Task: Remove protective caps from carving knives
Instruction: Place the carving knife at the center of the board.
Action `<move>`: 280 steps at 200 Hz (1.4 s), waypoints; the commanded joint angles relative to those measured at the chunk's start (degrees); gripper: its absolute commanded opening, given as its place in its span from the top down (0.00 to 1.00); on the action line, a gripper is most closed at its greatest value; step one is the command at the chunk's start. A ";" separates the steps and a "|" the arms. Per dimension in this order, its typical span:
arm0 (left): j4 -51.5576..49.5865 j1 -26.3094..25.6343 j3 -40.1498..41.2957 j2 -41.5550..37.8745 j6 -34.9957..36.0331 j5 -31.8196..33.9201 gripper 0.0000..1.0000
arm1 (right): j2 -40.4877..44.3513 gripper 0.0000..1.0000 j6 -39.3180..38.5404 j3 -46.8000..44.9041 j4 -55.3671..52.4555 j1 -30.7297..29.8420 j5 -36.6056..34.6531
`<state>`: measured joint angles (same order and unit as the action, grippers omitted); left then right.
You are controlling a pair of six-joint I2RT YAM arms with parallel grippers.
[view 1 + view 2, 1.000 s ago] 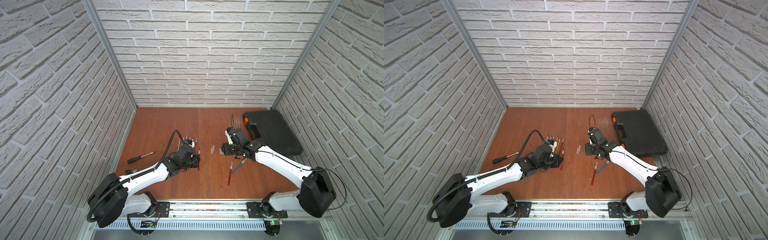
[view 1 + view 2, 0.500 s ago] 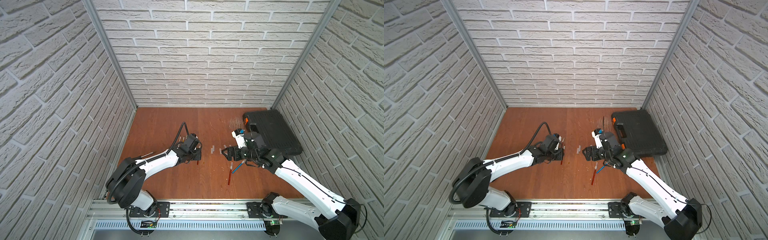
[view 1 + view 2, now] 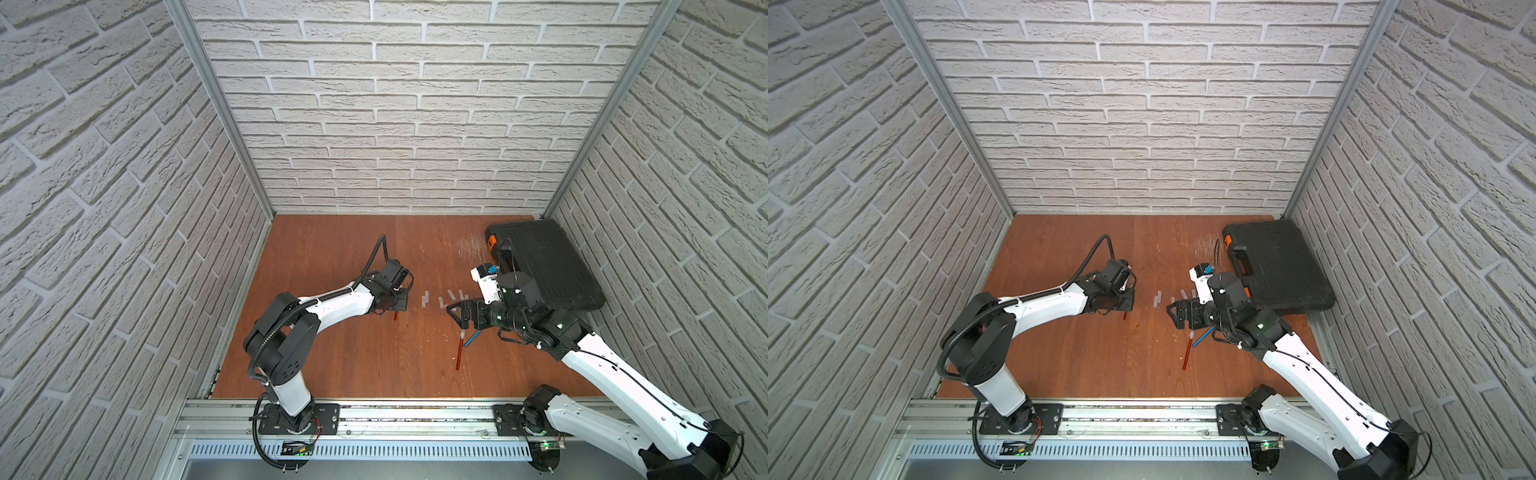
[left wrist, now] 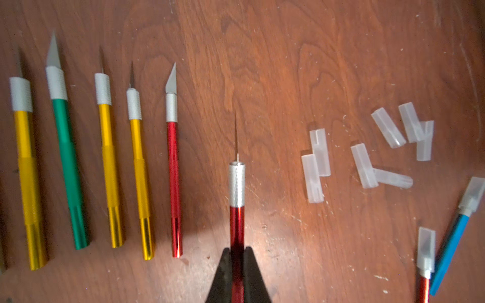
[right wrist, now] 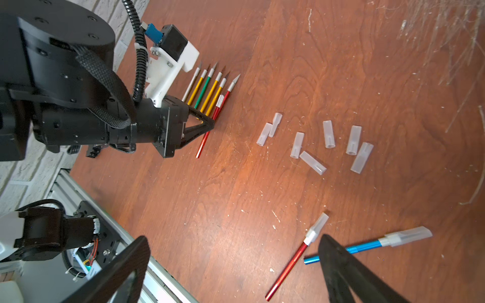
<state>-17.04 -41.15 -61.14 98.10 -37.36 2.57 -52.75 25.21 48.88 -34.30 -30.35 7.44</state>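
I should move my left gripper outward and down onto the strip of bare wood beside the row's red knife next and let go of the handle there, because that strip is empty.
My left gripper (image 4: 237, 253) is shut on the red handle of an uncapped carving knife (image 4: 237, 223), blade pointing away just above the table. Beside it lies a row of bare-bladed carving knives (image 4: 110, 157), gold, green and red. Several loose protective caps (image 4: 364, 165) lie scattered between the arms, also seen in a top view (image 3: 440, 301). A red knife (image 5: 291, 262) and a blue knife (image 5: 367, 246) still wear caps. My right gripper (image 5: 233, 241) hangs open over them, holding nothing; in a top view it (image 3: 457, 311) sits next to the caps.
A closed black tool case (image 3: 544, 266) lies at the back right, close behind the right arm. The metal rail (image 3: 395, 415) runs along the table's front edge. Brick walls close in the left, right and back sides.
My right gripper has opened wide and drawn back from the loose caps. My left gripper has shifted slightly right and toward the back, still holding the red knife.
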 commanded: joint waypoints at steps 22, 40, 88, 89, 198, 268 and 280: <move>-1.80 0.93 -3.26 3.46 2.00 2.01 1.00 | 2.26 0.00 -3.27 -1.27 -0.94 -0.41 -5.54; -1.81 1.18 -4.23 4.43 1.95 2.32 1.00 | 2.40 0.00 -3.08 -1.15 -2.42 -0.41 -6.37; -2.45 1.53 -7.30 7.40 2.75 4.07 1.00 | 2.92 0.00 -2.68 -2.25 -2.62 -0.41 -7.24; -2.42 1.52 -7.36 7.52 2.74 4.09 1.00 | 2.96 0.00 -2.70 -2.28 -2.61 -0.41 -7.30; -4.32 2.30 -12.17 13.55 3.95 6.74 1.00 | 4.87 0.03 -3.92 -3.27 -2.81 -0.41 -8.32; -5.28 2.43 -13.26 15.38 3.56 7.49 0.97 | 4.10 0.03 -3.88 -3.42 -2.92 -0.41 -8.23; -5.33 2.45 -13.35 15.60 3.44 7.58 0.96 | 4.31 0.04 -3.90 -3.44 -3.05 -0.41 -8.26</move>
<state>-21.10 -39.16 -72.93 112.22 -34.09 8.91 -48.75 22.00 46.15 -38.39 -30.39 -0.23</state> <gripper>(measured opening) 0.091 0.966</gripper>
